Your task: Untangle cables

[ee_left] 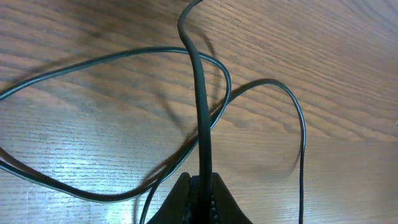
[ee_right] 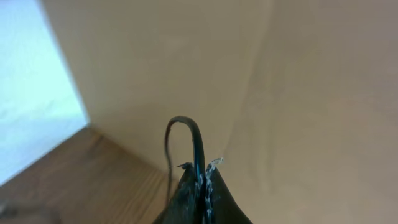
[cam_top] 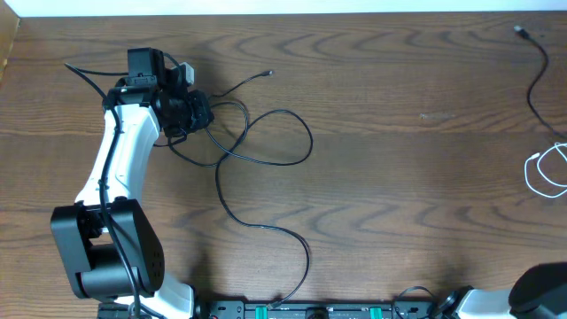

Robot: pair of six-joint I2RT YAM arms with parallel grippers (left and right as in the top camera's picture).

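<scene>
The right gripper will tip down, reach outward and release the cable clear of the loops next, since the far right part of the table, where other cables already lie, is below and outward of the gripper.
A thin black cable (cam_top: 282,135) lies in loose crossing loops left of the table's middle, with a small plug end (cam_top: 270,73) at the back. My left gripper (cam_top: 190,112) is at the left side of these loops. In the left wrist view the left gripper (ee_left: 202,190) is shut on a black cable (ee_left: 198,87), with the loops (ee_left: 112,59) on the wood beyond. Another black cable (cam_top: 534,84) and a coiled white cable (cam_top: 542,173) lie at the far right. In the right wrist view the right gripper (ee_right: 202,180) is shut on a thin black cable (ee_right: 189,127) that arches over its tips.
The black cable's tail (cam_top: 266,229) runs to the table's front edge. The right arm's base (cam_top: 540,291) shows at the front right corner. The right wrist view faces a beige wall (ee_right: 280,81) and a bit of wooden surface (ee_right: 74,180).
</scene>
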